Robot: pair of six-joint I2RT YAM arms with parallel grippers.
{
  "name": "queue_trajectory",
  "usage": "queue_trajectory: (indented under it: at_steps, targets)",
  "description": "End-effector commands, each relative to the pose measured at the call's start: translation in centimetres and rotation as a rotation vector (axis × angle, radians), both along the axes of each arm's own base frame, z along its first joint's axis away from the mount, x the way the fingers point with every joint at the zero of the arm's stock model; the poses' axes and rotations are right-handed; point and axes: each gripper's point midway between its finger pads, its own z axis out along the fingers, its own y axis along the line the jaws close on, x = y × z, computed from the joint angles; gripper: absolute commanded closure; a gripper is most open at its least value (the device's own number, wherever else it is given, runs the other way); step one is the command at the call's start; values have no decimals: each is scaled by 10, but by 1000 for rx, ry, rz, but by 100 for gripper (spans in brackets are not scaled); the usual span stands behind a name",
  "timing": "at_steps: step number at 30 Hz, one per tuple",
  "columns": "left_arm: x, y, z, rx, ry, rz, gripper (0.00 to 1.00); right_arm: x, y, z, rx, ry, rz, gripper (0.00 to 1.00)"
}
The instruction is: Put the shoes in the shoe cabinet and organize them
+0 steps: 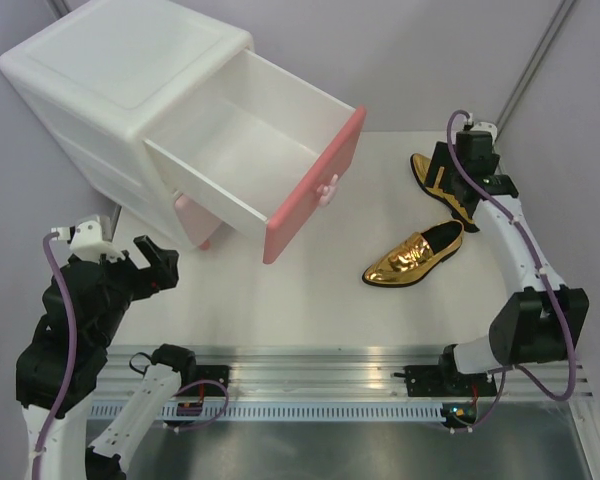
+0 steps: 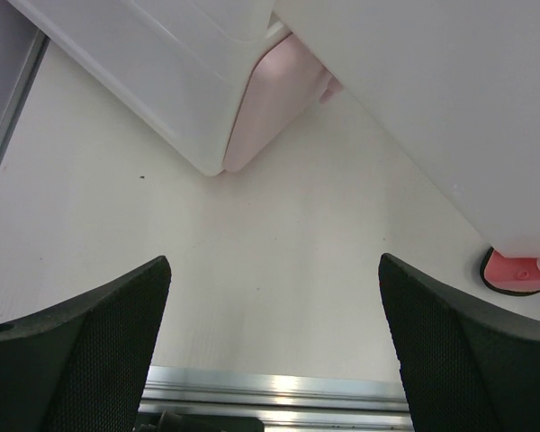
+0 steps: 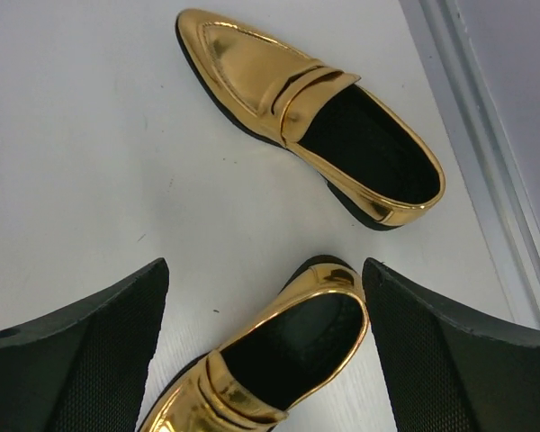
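Note:
My right gripper should go down and turn, with its fingers on both sides of the far gold shoe's side that faces the cabinet, and then close. The shoe's opening faces up.
The white shoe cabinet (image 1: 110, 70) stands at the back left with its upper drawer (image 1: 250, 150) pulled far out, its deeper pink front (image 1: 315, 190) facing the table's middle. What shows of the drawer's inside is bare white. Two gold shoes lie at the right: one (image 1: 415, 257) in the open, the other (image 1: 427, 172) under my right gripper (image 1: 452, 190). In the right wrist view that gripper (image 3: 265, 270) is open, with nothing (image 3: 297, 346) between its fingers, still above the shoes; one gold shoe (image 3: 315, 117) lies beyond the other. My left gripper (image 1: 158, 262) is open and empty in front of the cabinet. The green shoes are out of view.
The left wrist view shows the cabinet's pale pink lower front (image 2: 270, 99), the underside of the open drawer (image 2: 432, 108) and a pink part of the drawer front (image 2: 517, 270). A metal rail (image 1: 310, 385) runs along the near edge. A wall frame (image 3: 486, 153) borders the table beside the shoes.

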Motion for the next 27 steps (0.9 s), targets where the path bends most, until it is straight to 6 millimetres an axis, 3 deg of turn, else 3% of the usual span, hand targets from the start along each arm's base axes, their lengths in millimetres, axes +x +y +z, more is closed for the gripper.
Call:
queue_trajectory:
  at_steps: [1,2,5,7,8,10,11,12,14,18,23,27]
  targets:
    - [-1,-5,18,17,-68,-54,0,27,-7,-1,83,-11,91,9]
    - [-1,-5,19,23,-72,-56,0,32,-24,-16,88,21,75,9]
    - [-2,-6,20,30,-77,-71,0,40,-46,-45,85,77,66,10]
    - [-2,-10,20,27,-74,-91,0,47,-55,-53,78,96,80,10]
    - [-3,-10,18,31,-73,-96,0,51,-59,-67,86,126,91,10]
    - [-3,-8,16,34,-79,-91,0,61,-59,-69,77,141,139,11]
    - [-1,-8,12,39,-78,-86,0,65,-61,-82,79,177,153,11]
    - [-4,-6,12,35,-92,-79,0,73,-62,-76,67,169,163,12]
    - [-4,-4,8,36,-98,-66,0,77,-61,-95,58,228,217,13]
    - [-8,0,8,43,-115,-58,0,92,-58,-109,58,246,268,16]
    - [-10,0,9,61,-115,-66,0,85,-54,-144,93,339,302,22]
    - [-10,1,12,69,-120,-67,0,63,-51,-170,98,394,306,31]
